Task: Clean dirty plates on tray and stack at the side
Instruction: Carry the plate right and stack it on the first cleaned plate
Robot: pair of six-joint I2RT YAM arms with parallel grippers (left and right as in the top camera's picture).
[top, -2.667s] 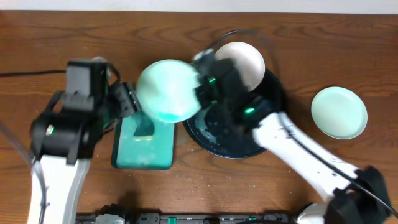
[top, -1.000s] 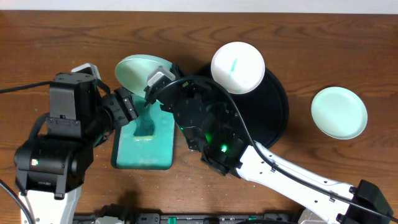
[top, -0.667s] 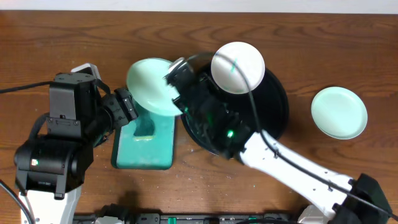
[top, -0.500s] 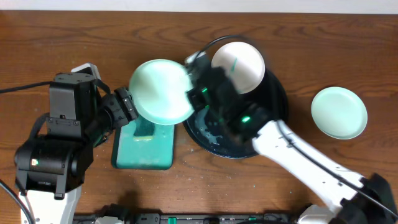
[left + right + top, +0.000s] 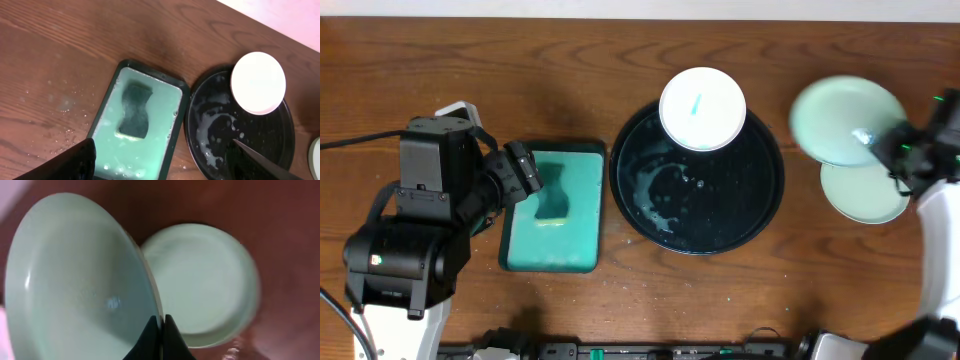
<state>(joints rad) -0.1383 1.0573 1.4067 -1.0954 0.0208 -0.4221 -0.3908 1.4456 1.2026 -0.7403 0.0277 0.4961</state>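
My right gripper should move down and back over the lying pale green plate (image 5: 207, 285) to let go of the held plate, because the lying plate starts the side stack.
My right gripper (image 5: 876, 139) is shut on the rim of a pale green plate (image 5: 840, 118) and holds it in the air, partly over another pale green plate (image 5: 868, 192) lying on the table at the right. In the right wrist view the fingers (image 5: 161, 326) pinch the held plate (image 5: 75, 280) beside the lying plate (image 5: 200, 280). A white plate (image 5: 702, 108) with a teal streak sits on the far rim of the black tray (image 5: 760, 210), which is wet. My left gripper (image 5: 160, 165) is open and empty above the teal tray (image 5: 170, 125).
A teal rectangular tray (image 5: 582, 215) of green liquid holds a dark sponge (image 5: 552, 203) left of the black tray. White foam (image 5: 655, 190) lies in the black tray. The left arm (image 5: 420, 230) stands at the left.
My right arm has swung from the teal tray across the black tray to the right, carrying the pale green plate over the plate lying there. The left arm has moved a little toward the front left.
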